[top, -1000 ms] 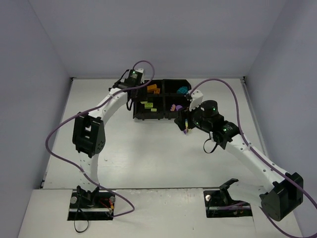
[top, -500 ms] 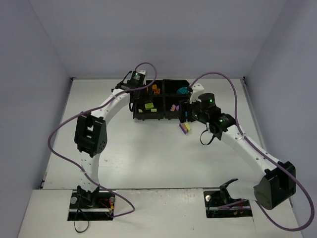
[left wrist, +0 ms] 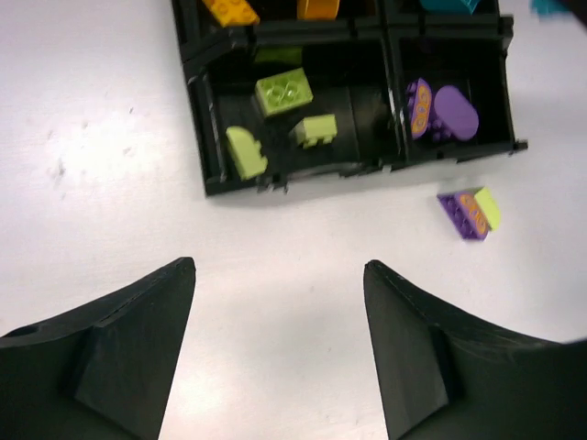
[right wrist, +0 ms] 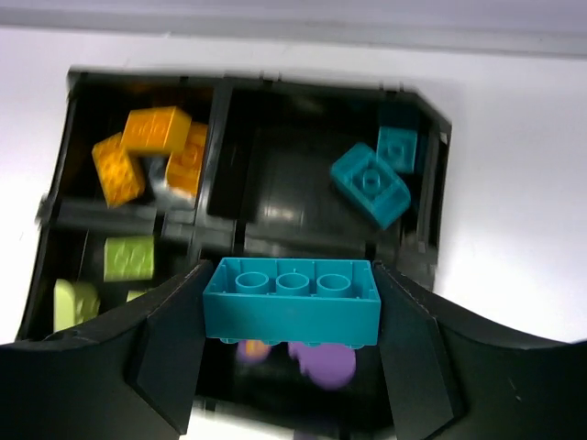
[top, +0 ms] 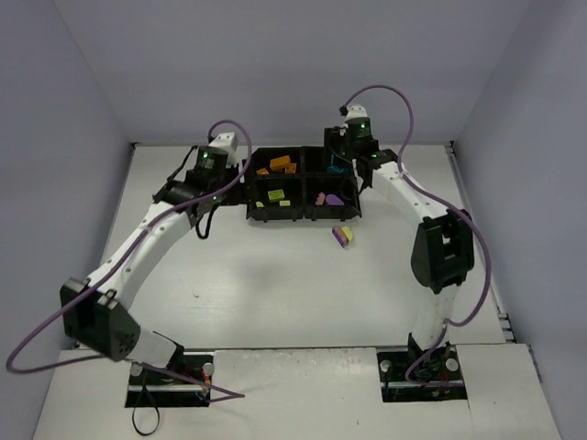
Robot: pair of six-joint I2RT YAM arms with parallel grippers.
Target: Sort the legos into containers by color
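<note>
The tray's far section (top: 339, 168) with the teal legos is below and outward, so my right gripper should next ease outward and down to let go of the matching teal brick.
The black four-compartment tray (top: 303, 218) holds orange legos (top: 278, 166) far left, yellow-green ones (left wrist: 282, 93) near left, purple ones (left wrist: 440, 110) near right and teal ones (right wrist: 371, 181) far right. My right gripper (right wrist: 292, 275) is shut on a long teal brick (right wrist: 292, 301) and hovers over the tray (right wrist: 220, 137), by the far right compartment (top: 339, 168). My left gripper (left wrist: 280, 267) is open and empty above bare table, near the tray's left side (top: 229, 183). A purple and yellow-green lego piece (top: 342, 236) lies on the table just in front of the tray.
White walls close the table on the left, back and right. The loose piece (left wrist: 470, 212) sits close to the tray's near right corner. Purple cables loop above both arms.
My left gripper has opened and drawn back from the tray's left side. My right arm has swung from in front of the tray to over its far right part, still holding the teal brick.
</note>
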